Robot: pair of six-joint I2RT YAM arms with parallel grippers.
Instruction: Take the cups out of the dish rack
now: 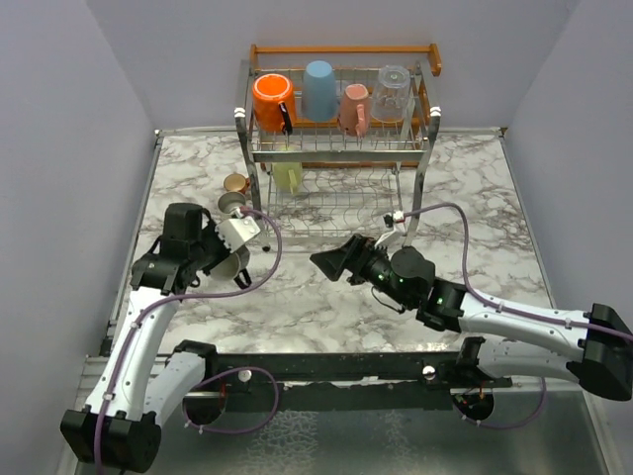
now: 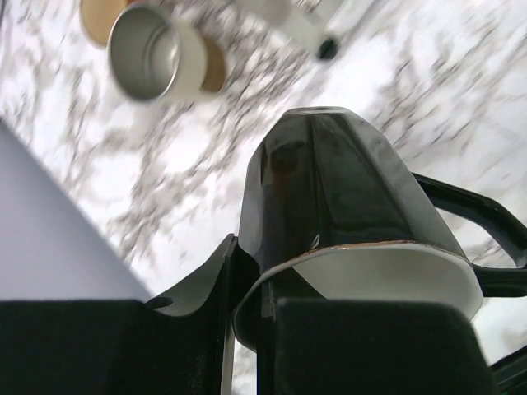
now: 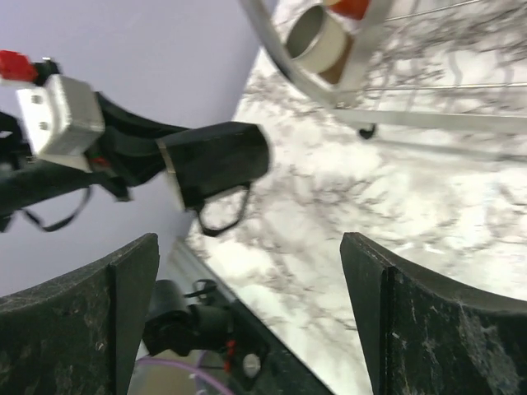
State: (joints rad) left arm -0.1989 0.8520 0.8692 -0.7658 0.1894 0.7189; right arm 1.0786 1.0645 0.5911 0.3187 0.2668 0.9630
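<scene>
My left gripper shifts outward and to the left in the top view next, then lowers the black mug beside the small cups, where the marble is empty.
The dish rack (image 1: 425, 134) stands at the back of the table. Its top tier holds a bright orange mug (image 1: 270, 101), a light blue cup (image 1: 318, 89), a pink mug (image 1: 353, 109) and a clear glass (image 1: 392, 93). A pale yellow cup (image 1: 288, 176) sits on the lower tier. My left gripper (image 1: 222, 259) is shut on the rim of a black mug (image 2: 329, 185) with a white inside, held over the table left of the rack; it also shows in the right wrist view (image 3: 218, 160). My right gripper (image 3: 247, 313) is open and empty in front of the rack.
Two small cups stand on the marble left of the rack: a tan steel-lined one (image 1: 230, 204) and a small orange-red one (image 1: 235, 183). The tan one also shows in the left wrist view (image 2: 156, 53) and the right wrist view (image 3: 317, 37). Walls close the left and right sides.
</scene>
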